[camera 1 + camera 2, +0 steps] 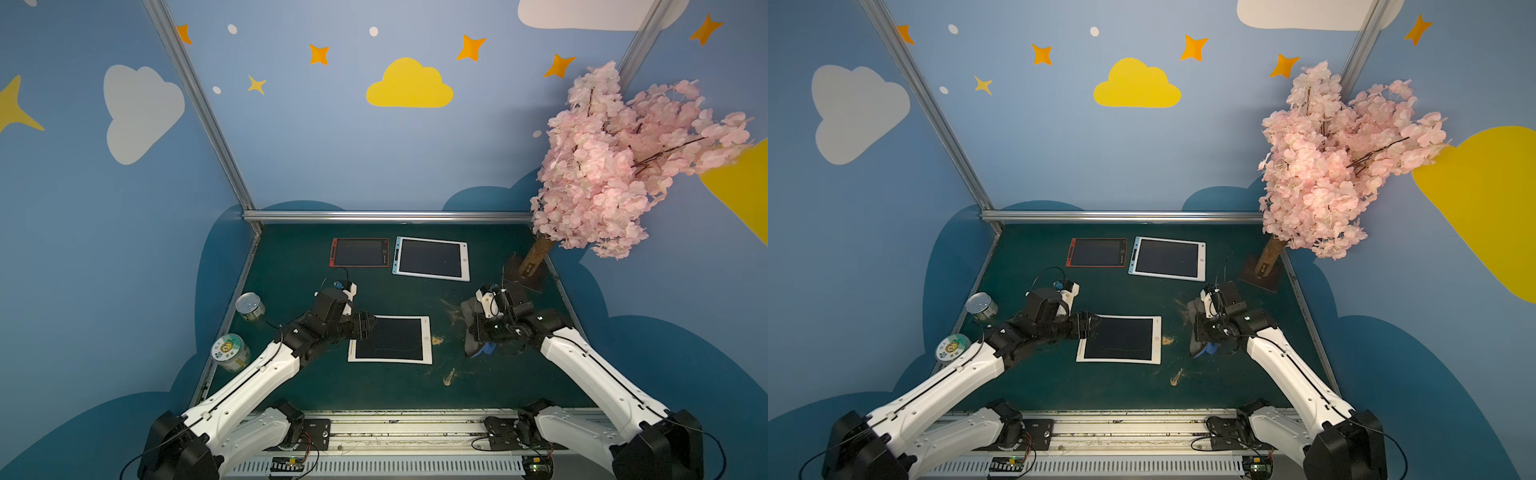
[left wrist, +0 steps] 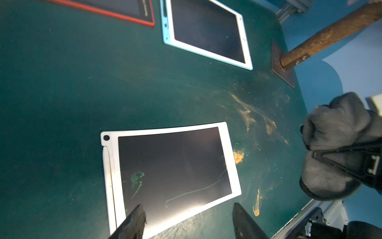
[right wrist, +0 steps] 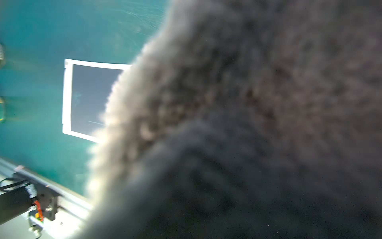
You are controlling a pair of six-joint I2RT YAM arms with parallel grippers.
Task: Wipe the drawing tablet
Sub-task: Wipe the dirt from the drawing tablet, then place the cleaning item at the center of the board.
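Observation:
The mat by the tree's base lies below and outward of the gripper, so next my right gripper will move outward and down to release the cloth there.
The drawing tablet (image 1: 390,338) (image 1: 1119,338) lies flat mid-table: a white frame around a dark screen (image 2: 171,171) that carries a green smudge and a thin green line. My left gripper (image 1: 370,324) (image 2: 188,207) hovers at the tablet's left edge, open, nothing between its fingers. Right of the tablet and clear of it, my right gripper (image 1: 478,332) is shut on a bunched grey cloth (image 1: 467,316) (image 2: 334,149). That cloth (image 3: 248,124) fills the right wrist view and hides the fingers there; part of the tablet (image 3: 86,99) shows beside it.
A red-framed tablet (image 1: 359,252) and a blue-and-white one (image 1: 432,258) lie at the back. Two cans (image 1: 250,306) (image 1: 230,352) stand by the left wall. A pink blossom tree (image 1: 615,166) rises from a base (image 1: 528,270) at the back right. Orange dust smears (image 1: 451,376) mark the mat.

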